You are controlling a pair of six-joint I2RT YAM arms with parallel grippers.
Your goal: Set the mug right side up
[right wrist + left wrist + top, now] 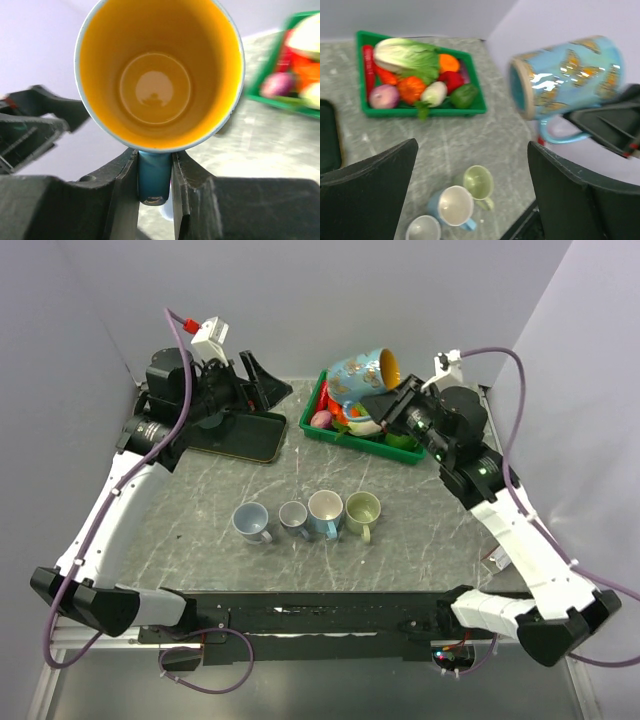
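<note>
Next, my right gripper draws back and down and tilts the sideways mug upright to release, since bare tabletop beside the green mug lies that way.
The mug is light blue with butterfly prints and a yellow inside. It hangs on its side in the air over the green tray, mouth toward the back right. My right gripper is shut on its blue handle, and the right wrist view looks straight into the mug's mouth. My left gripper is at the back left, apart from the mug, open and holding nothing. In the left wrist view the mug floats at the upper right, beyond the open gripper.
A green tray of toy vegetables sits at the back, under the mug. A black tray lies at the back left. Several small mugs stand upright in a row mid-table, from a blue one to a green one.
</note>
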